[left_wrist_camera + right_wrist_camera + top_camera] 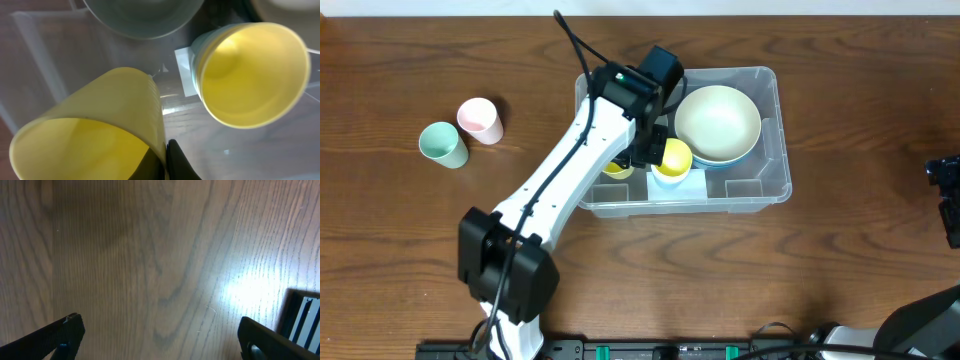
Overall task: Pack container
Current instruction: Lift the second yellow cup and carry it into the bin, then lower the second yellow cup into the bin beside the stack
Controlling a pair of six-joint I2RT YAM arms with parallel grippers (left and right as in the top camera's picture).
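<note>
My left gripper brings the second yellow cup down onto the bottom of the container beside the nested yellow cup next, then releases the second yellow cup's rim.
The clear plastic container stands near the table's centre. It holds a cream bowl nested in a pale blue bowl, and a yellow cup nested in a pale blue cup near the front wall. My left gripper is inside the container, shut on the rim of a second yellow cup. In the left wrist view that held cup fills the lower left, my fingers pinch its wall, and the other yellow cup lies at right. My right gripper is open over bare table.
A pink cup and a mint green cup stand on the table at the far left. The left arm reaches diagonally from its base at the front. The right arm sits at the table's right edge.
</note>
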